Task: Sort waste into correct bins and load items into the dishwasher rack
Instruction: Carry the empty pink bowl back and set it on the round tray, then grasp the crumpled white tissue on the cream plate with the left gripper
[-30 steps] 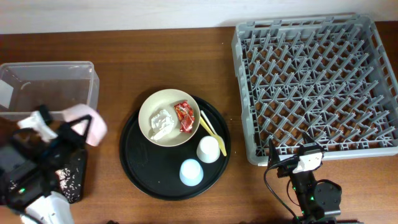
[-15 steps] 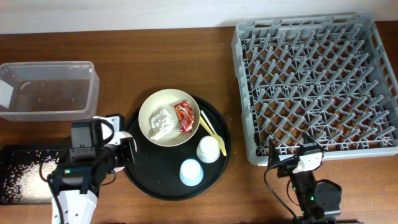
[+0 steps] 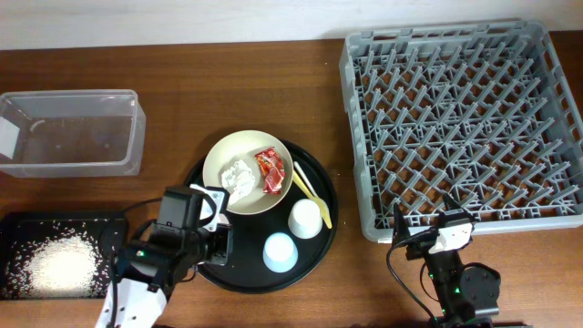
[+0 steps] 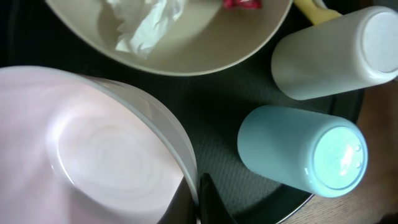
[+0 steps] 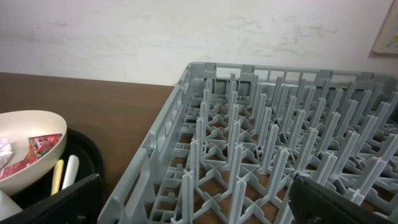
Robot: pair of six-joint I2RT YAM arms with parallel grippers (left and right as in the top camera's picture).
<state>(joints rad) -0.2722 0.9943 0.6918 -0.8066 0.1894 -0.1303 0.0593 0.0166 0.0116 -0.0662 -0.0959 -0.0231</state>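
Next, my left gripper moves down and toward the light blue cup and sets the small pink bowl onto the round tray, since the tray's surface there is bare.
My left gripper is shut on the rim of the small pink bowl and holds it over the left part of the round black tray. The cream bowl holds the white tissue wad and the red wrapper. The white cup and the light blue cup stand upside down on the tray. The pale yellow utensil and the white one lie beside the bowl. Rice lies in the shallow black tray. My right gripper is open and empty by the grey rack.
The clear plastic tub stands at the far left, behind the shallow black tray. The rack fills the right side of the table. Bare wood lies between the tub, the round tray and the rack.
My left arm has swung right with the pink bowl, from over the shallow black tray to over the round tray. A rice heap now shows in the shallow tray. The right arm is still.
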